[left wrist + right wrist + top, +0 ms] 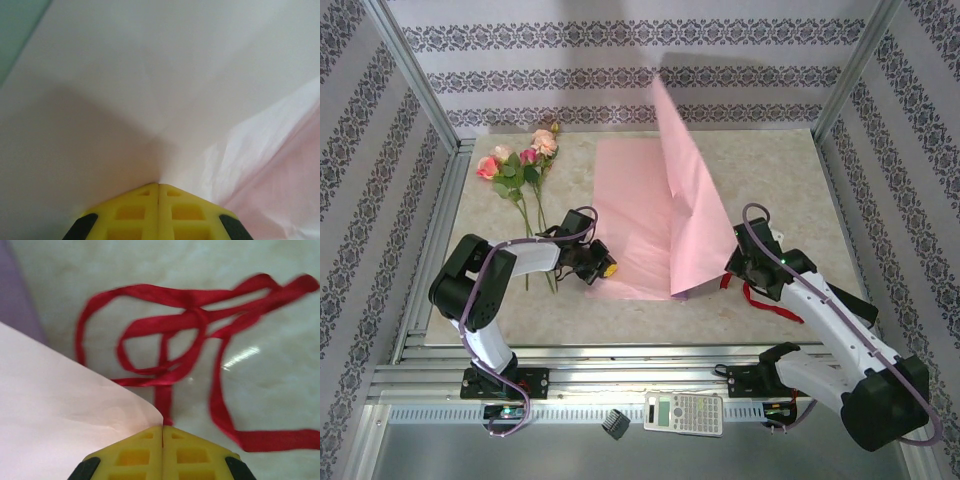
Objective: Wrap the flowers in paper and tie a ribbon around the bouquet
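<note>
The bare tabletop by the front bar (716,326) lies back of the gripper. The right gripper draws back and down next to release the paper's corner there.
The paper (630,205) lies pale pink side up in the middle of the table, and its right part stands up in a tall fold. My left gripper (603,270) is shut, empty, and presses the sheet down by its near left corner; the left wrist view has its yellow fingertips (145,197) closed with paper (150,90) beneath them. My right gripper (730,272) is shut on the near right corner of the paper (65,415), lifted off the table. The red ribbon (190,320) lies loose and looped on the table just past the right gripper (163,428). The flowers (518,165) lie at the back left, stems toward me.
The marble-look table (770,170) is walled by patterned panels and aluminium posts (415,75). A calculator (683,412) and a small black clip (614,423) sit on the front rail. A lilac strip of the paper's underside (20,305) shows beside the fold.
</note>
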